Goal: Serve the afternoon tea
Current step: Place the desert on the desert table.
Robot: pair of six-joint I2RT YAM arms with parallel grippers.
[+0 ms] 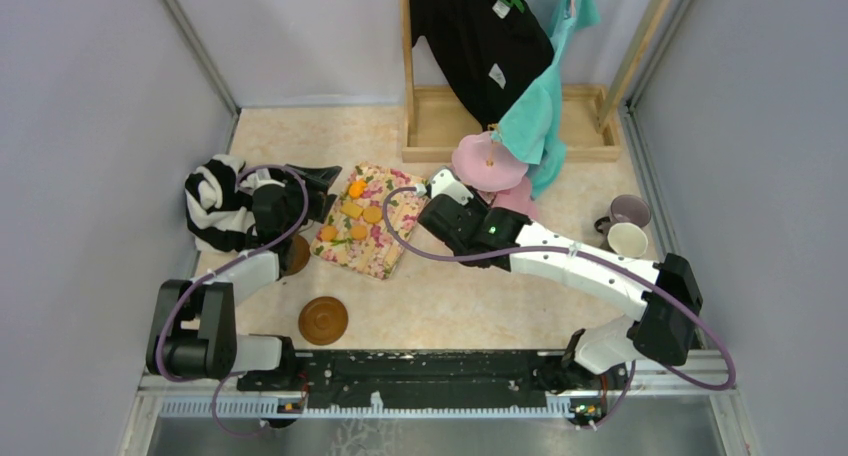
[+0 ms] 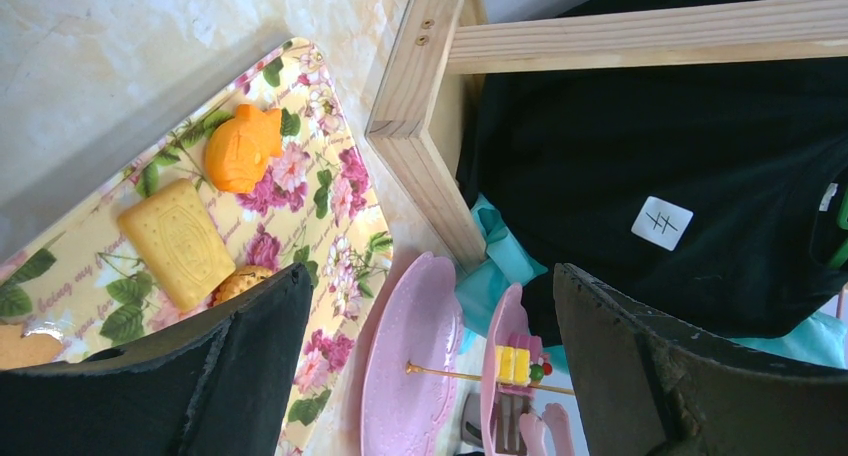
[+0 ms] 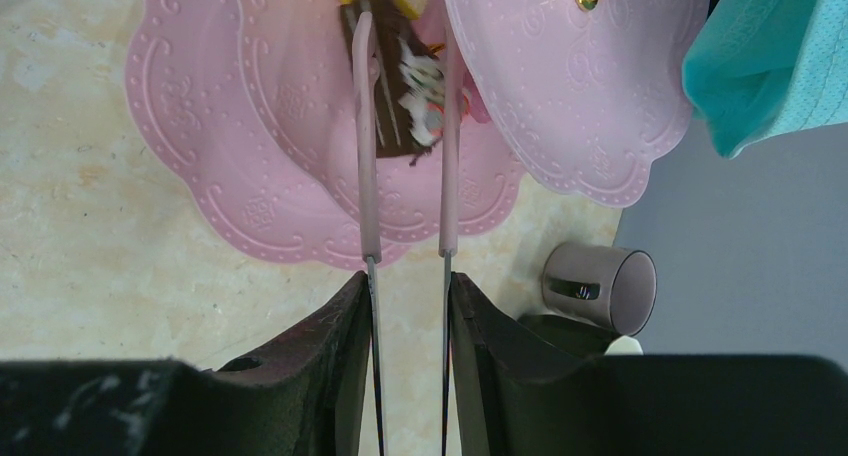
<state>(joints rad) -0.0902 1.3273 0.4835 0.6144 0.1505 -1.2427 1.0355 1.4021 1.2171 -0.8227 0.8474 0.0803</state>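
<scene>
My right gripper should next leave the brown pastry on the pink stand, where it already rests, bring the empty tongs left to the flowered board, and then open them near the cookies there.
The pink cake stand stands at the back, by the wooden frame. My right gripper is shut on a pair of tongs, both metal arms against its fingers. The pink tong tips flank a brown pastry on a tier of the stand. Whether they pinch it I cannot tell. My left gripper hangs open and holds nothing, above the floral board's edge. An orange pastry and a yellow biscuit lie on that board. A yellow cake piece sits on the stand.
The lilac mug and cream mug stand at the right. One brown saucer lies near the front; another peeks from under my left arm. A striped garment lies left. The wooden rack holds black and teal clothes.
</scene>
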